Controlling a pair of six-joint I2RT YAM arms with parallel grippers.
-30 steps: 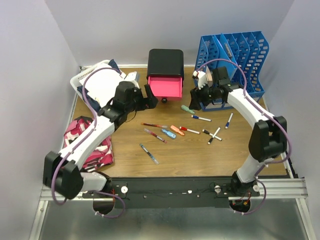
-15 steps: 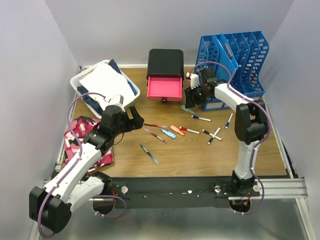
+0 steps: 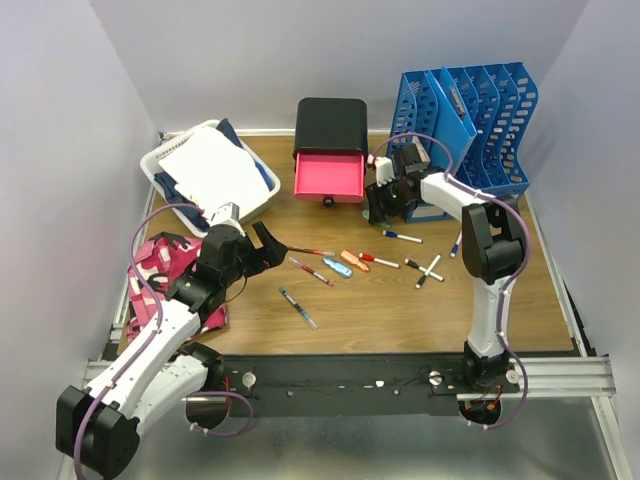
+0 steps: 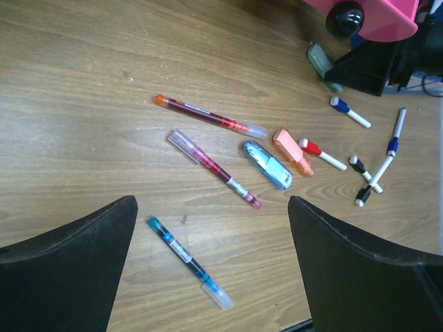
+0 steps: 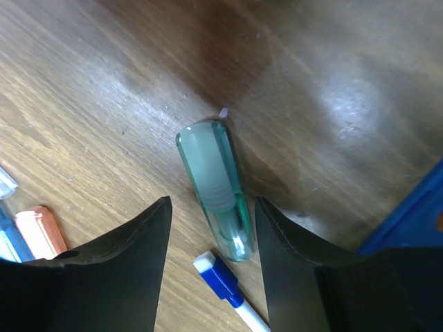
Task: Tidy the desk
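Observation:
The blue case is below my open left gripper, to the right in the top view. My left gripper should next move across and down onto the blue case's near end, clear of the pens.
The desk [image 3: 400, 310] is brown wood grain with pens strewn across its middle. My left gripper [image 3: 268, 243] hangs open above their left end. In the left wrist view, the left gripper [image 4: 211, 205] has a teal pen [image 4: 187, 261] between its wide fingers, and a magenta pen [image 4: 214, 168] and a red pen [image 4: 208, 115] beyond. My right gripper [image 3: 377, 208] is low by the drawer. In the right wrist view, the right gripper [image 5: 212, 202] straddles a clear green pen-like case [image 5: 214, 183], jaws partly apart, nothing gripped. A blue-capped marker [image 5: 225, 283] lies just below.
A black drawer unit with its pink drawer [image 3: 329, 173] pulled out stands at the back centre. The blue file rack [image 3: 480, 115] is at the back right, close to the right arm. A white basket of papers [image 3: 212, 168] and a pink pouch [image 3: 160, 280] sit left.
The left arm drew back from the drawer toward the near left and now hangs over the pens. The right gripper moved left and down from the file rack onto the green case, its jaws narrowing.

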